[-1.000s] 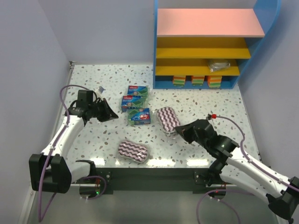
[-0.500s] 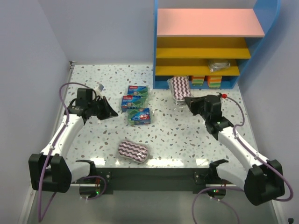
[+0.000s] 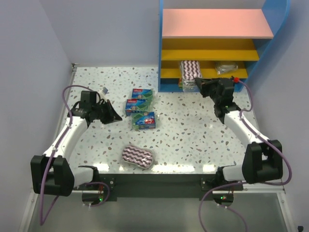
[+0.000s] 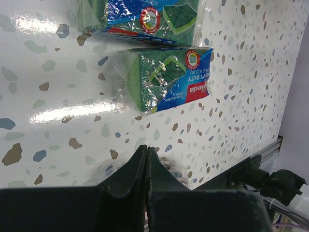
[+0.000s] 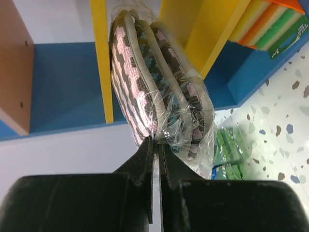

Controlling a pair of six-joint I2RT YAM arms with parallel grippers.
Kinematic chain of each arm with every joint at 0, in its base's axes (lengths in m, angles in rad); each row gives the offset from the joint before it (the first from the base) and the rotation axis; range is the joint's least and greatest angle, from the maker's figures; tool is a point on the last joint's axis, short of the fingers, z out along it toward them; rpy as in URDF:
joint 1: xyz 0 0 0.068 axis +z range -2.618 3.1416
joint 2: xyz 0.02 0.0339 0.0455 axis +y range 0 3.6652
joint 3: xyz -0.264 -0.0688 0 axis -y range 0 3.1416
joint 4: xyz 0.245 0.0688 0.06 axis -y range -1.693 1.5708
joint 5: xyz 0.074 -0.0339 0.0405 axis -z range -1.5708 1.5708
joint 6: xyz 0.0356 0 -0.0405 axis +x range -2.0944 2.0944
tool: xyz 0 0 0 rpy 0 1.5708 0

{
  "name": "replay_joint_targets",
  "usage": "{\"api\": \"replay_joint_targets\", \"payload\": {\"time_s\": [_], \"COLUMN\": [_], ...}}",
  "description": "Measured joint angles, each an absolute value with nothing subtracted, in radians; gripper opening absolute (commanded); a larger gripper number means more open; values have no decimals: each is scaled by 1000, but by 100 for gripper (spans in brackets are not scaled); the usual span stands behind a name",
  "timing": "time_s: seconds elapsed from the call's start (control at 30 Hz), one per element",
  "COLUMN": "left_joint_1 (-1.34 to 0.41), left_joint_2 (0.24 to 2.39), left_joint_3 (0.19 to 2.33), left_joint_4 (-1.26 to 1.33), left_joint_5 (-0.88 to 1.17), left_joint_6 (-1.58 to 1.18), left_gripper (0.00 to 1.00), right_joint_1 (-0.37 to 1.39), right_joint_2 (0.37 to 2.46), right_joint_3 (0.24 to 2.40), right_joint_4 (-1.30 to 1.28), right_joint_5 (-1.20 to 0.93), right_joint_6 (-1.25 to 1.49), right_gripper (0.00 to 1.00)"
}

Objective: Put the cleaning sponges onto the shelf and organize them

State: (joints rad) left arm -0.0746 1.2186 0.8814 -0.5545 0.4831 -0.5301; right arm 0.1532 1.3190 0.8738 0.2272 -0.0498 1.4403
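Note:
The striped pack (image 3: 189, 73) in my right gripper still juts past the lower yellow board's front edge (image 3: 210, 74), so I should slide it outward onto the board toward the silvery scourer pack.
My right gripper (image 3: 199, 83) is shut on the clear wrap of a purple-white striped pad pack (image 3: 189, 70) and holds it against the front of the shelf's (image 3: 217, 23) lower yellow boards; the right wrist view shows this pack (image 5: 154, 87) pinched by its wrap edge in my right gripper (image 5: 157, 141). A silvery scourer pack (image 3: 226, 67) lies on a yellow board. Orange-yellow-green sponge blocks (image 5: 270, 24) sit in the bottom compartment. Three green and blue packs (image 3: 143, 94) (image 3: 135, 106) (image 3: 144, 121) and a second striped pack (image 3: 137, 156) lie on the table. My left gripper (image 3: 114, 118) is shut and empty, left of them.
The left wrist view shows the shut left gripper (image 4: 146, 151) low over the speckled table, with a green pack (image 4: 166, 77) ahead and another (image 4: 145, 17) beyond it. A small grey scrap (image 3: 104, 90) lies near the left arm. Walls close in on both sides.
My right gripper has carried the striped pack from the middle of the table up and back to the shelf front. The left arm has hardly moved.

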Motion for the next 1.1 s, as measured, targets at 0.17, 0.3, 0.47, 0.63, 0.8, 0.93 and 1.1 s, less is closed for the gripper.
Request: {"api": "replay_joint_targets", "payload": {"time_s": [0.17, 0.3, 0.47, 0.63, 0.8, 0.93, 1.1], "left_joint_1": [-75, -75, -75, -74, -73, -72, -72], "left_joint_2": [1225, 1225, 1225, 1225, 1225, 1225, 1223], "left_joint_3": [892, 896, 896, 896, 896, 896, 896], "left_joint_4": [-555, -554, -551, -548, -549, -550, -560], "left_joint_5": [481, 474, 467, 461, 448, 440, 434], "left_joint_6": [-530, -530, -530, -530, -530, -530, -530], "left_gripper": [0, 0, 0, 0, 0, 0, 0], "right_joint_1": [130, 122, 93, 60, 35, 19, 6], "right_joint_2": [1435, 1477, 1584, 1720, 1796, 1835, 1884], "right_joint_3": [967, 1003, 1083, 1193, 1261, 1319, 1374], "right_joint_4": [223, 223, 223, 208, 194, 178, 170], "right_joint_5": [-71, -73, -75, -88, -98, -98, -97], "right_joint_6": [1441, 1439, 1438, 1431, 1430, 1430, 1427], "right_gripper": [0, 0, 0, 0, 0, 0, 0]}}
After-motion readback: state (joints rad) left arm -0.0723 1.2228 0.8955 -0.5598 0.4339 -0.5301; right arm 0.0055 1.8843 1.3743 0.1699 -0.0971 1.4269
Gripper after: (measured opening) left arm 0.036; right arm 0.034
